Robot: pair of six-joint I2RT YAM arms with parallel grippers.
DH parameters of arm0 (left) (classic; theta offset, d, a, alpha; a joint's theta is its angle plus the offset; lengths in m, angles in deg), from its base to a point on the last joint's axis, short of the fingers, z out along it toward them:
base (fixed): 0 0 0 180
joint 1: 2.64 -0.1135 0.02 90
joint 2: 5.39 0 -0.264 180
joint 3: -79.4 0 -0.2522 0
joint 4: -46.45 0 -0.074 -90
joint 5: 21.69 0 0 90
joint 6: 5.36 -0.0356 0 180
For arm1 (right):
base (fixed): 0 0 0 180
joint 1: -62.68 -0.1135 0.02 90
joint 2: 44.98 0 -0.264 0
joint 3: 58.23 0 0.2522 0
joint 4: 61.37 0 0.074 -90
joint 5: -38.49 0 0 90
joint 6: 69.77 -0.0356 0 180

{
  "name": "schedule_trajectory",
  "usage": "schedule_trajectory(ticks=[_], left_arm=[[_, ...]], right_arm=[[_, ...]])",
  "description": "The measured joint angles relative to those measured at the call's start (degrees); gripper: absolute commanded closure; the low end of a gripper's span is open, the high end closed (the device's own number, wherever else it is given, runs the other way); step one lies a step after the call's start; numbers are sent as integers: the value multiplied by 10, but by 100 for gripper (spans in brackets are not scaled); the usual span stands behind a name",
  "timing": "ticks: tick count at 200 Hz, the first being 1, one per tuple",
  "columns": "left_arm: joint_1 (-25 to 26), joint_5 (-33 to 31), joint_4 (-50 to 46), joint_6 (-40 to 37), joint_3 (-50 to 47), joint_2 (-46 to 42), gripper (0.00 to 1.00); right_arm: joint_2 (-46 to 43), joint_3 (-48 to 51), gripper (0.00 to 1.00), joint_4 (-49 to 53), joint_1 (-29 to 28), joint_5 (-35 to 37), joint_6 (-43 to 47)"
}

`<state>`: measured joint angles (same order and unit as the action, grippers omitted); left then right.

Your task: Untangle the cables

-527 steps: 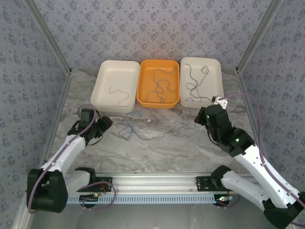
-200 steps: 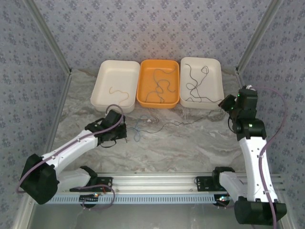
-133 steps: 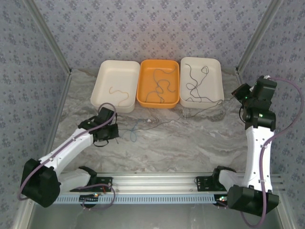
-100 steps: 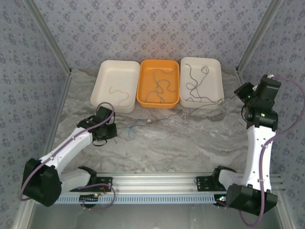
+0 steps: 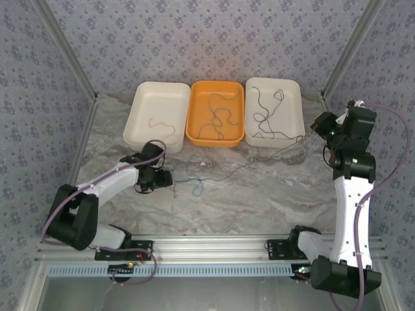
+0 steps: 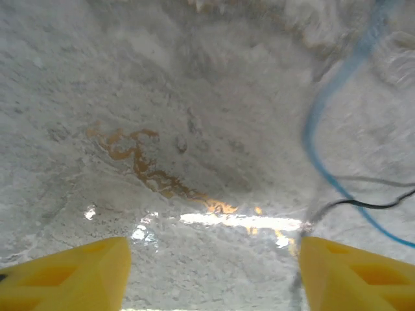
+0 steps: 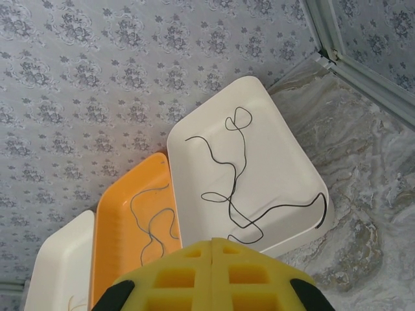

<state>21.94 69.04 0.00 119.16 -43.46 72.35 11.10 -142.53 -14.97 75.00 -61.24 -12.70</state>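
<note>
The blue cable's far part (image 6: 368, 35) lies outward of my left gripper's open fingers. I need to move that gripper outward toward the orange tray to close there.
A blue cable (image 5: 194, 176) lies curled on the marble table, tangled with a thin black cable (image 5: 259, 157). The black cable runs right and up to my right gripper (image 5: 319, 123). That gripper hangs by the right white tray's corner, shut on the strand's end. Its yellow fingers (image 7: 213, 243) are pressed together, and the grip point is hidden behind them. My left gripper (image 5: 165, 181) is low over the table just left of the blue cable, open. Between its fingers (image 6: 214, 272) is bare marble. The blue cable (image 6: 318, 129) and a black strand (image 6: 363, 204) pass by the right finger.
Three trays stand at the back. The left white tray (image 5: 139, 120) holds a tan cable (image 5: 162, 126). A dark cable (image 5: 217, 116) lies in the orange tray (image 5: 194, 113), and a black cable (image 7: 227, 162) in the right white tray (image 5: 295, 103). Patterned walls enclose the table.
My left gripper has opened wider, shifting slightly right. The blue cable now lies slack beside it. My right gripper, still shut, has moved right and up.
</note>
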Motion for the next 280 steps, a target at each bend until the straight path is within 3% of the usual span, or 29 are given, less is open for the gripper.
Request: schedule_trajectory(ticks=[24, 45, 76, 111, 170, 215, 236, 253, 277, 280], left_arm=[[-19, 2, 11, 11, 0, -62, 25], [-19, 19, 43, 30, 0, -66, 26], [73, 26, 92, 50, 16, 2, 27], [159, 9, 115, 52, 110, 114, 26], [251, -98, 79, 41, 370, 322, 23], [289, -213, -14, 19, 509, 456, 28], [305, -255, -38, 19, 519, 485, 29], [313, -277, -41, 19, 523, 491, 47], [319, -279, -32, 17, 532, 505, 100], [320, -278, -28, 19, 532, 506, 100]], right_arm=[[-5, 0, 100, 2, -4, -6, 0], [-8, 6, 100, 3, -16, -6, 0], [-13, 16, 100, 13, -21, -6, 5], [-30, 42, 100, 24, -21, -6, 7], [-47, 71, 100, 24, -24, -17, 6], [-66, 80, 100, 23, -24, -25, 5], [-68, 88, 100, 23, -24, -32, 2], [-70, 96, 100, 19, -25, -37, -2], [-71, 100, 100, 18, -25, -38, -5], [-72, 100, 100, 18, -25, -38, -5]])
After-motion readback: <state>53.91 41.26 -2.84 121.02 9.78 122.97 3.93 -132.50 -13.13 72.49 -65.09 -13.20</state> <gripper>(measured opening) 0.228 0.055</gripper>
